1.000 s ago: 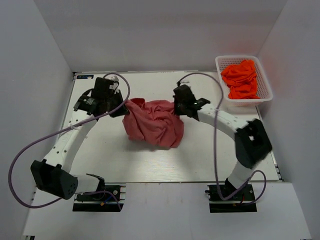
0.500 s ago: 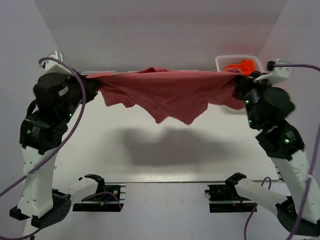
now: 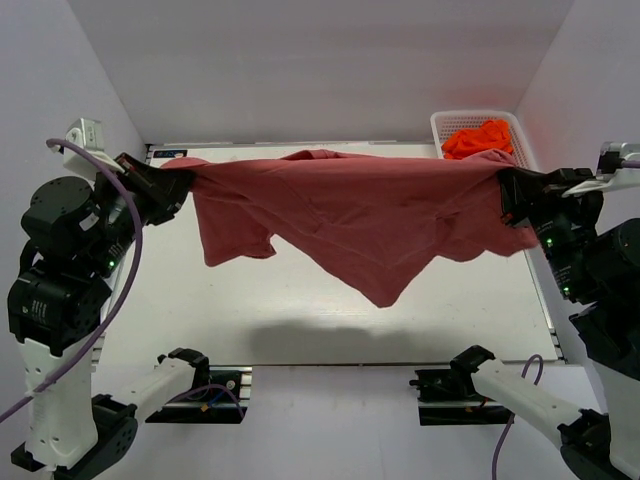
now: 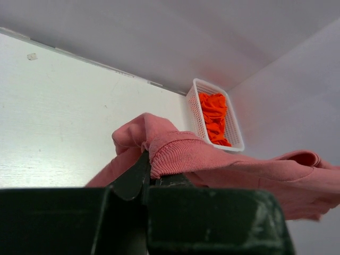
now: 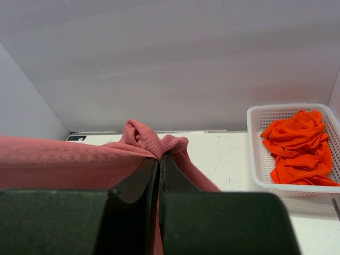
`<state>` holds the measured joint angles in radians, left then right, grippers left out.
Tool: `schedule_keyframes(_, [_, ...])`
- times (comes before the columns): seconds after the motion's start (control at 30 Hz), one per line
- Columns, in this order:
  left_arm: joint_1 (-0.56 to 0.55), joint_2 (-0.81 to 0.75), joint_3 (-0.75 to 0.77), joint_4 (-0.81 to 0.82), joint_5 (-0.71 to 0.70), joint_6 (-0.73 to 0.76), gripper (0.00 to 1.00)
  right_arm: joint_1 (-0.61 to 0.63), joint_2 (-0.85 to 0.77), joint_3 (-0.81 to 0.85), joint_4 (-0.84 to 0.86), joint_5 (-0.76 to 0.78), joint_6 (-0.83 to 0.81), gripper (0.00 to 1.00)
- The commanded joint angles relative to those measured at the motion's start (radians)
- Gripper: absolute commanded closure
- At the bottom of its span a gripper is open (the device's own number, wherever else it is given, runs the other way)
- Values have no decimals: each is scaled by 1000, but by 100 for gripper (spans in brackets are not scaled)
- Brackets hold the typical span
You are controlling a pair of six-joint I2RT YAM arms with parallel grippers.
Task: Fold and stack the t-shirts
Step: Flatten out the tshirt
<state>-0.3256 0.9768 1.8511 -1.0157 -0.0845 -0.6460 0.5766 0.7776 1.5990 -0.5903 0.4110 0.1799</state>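
The shirt hangs above bare table, so my left gripper will next move down and outward, toward the far part of the tabletop, and release the pinched hem.
The rose-red t-shirt [image 3: 350,215] hangs stretched in the air between my two grippers, high above the table, its lower edge drooping to a point. My left gripper [image 3: 178,185] is shut on its left end; the left wrist view shows a ribbed hem [image 4: 175,154] pinched in the jaws. My right gripper [image 3: 507,192] is shut on its right end; the right wrist view shows bunched cloth [image 5: 143,141] in the jaws. Orange t-shirts [image 3: 478,138] lie crumpled in a basket and also show in the wrist views [image 5: 297,146] [image 4: 214,117].
A white plastic basket [image 3: 437,125] stands at the table's back right corner. The white table [image 3: 300,320] lies below the hanging shirt, with the shirt's shadow on it. White walls enclose the left, back and right sides.
Both arms have lifted the red shirt off the table and pulled it apart. Since half a second ago the grippers have moved further outward and the shirt hangs wider and higher.
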Motion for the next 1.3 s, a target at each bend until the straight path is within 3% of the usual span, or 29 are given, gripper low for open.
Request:
schedule_keyframes(0.0, [8, -20, -45, 19, -8, -23, 100, -6, -14, -17, 47, 28, -16, 100])
schedule_keyframes(0.4, [8, -9, -357, 57, 34, -95, 100, -11, 29, -221, 116, 159, -3, 100])
schedule_keyframes(0.53, [8, 66, -414, 75, 25, -104, 100, -11, 119, -267, 165, 190, -33, 100])
schedule_keyframes(0.7, [17, 230, -444, 147, 11, -104, 100, -35, 308, -275, 264, 287, -66, 100])
schedule_keyframes(0.8, [17, 406, -382, 189, -23, -92, 100, -76, 460, -226, 316, 234, -86, 100])
schedule_keyframes(0.93, [40, 696, -189, 209, -32, -69, 100, -174, 685, -131, 379, 138, -86, 100])
schedule_keyframes(0.97, [51, 827, -140, 183, -32, -69, 100, -190, 727, -107, 380, 99, -83, 100])
schedule_keyframes(1.0, [51, 896, -88, 171, -32, -69, 100, -207, 844, -15, 376, 53, -80, 100])
schedule_keyframes(1.07, [75, 1021, 92, 157, 0, -49, 77, -262, 928, 54, 360, -10, -68, 100])
schedule_keyframes(1.1, [76, 1075, 152, 146, 37, -29, 40, -283, 1053, 182, 347, -49, -65, 100])
schedule_keyframes(1.13, [86, 1173, 269, 134, 51, -12, 26, -296, 1095, 228, 334, -69, -74, 97])
schedule_keyframes(1.2, [95, 1237, 377, 76, 78, 9, 7, -310, 1207, 423, 242, -159, -74, 77])
schedule_keyframes(1.23, [95, 1249, 408, 75, 78, 25, 0, -311, 1264, 456, 222, -225, -82, 45])
schedule_keyframes(1.27, [95, 1235, 408, 75, 78, 34, 0, -313, 1293, 496, 184, -250, -79, 32])
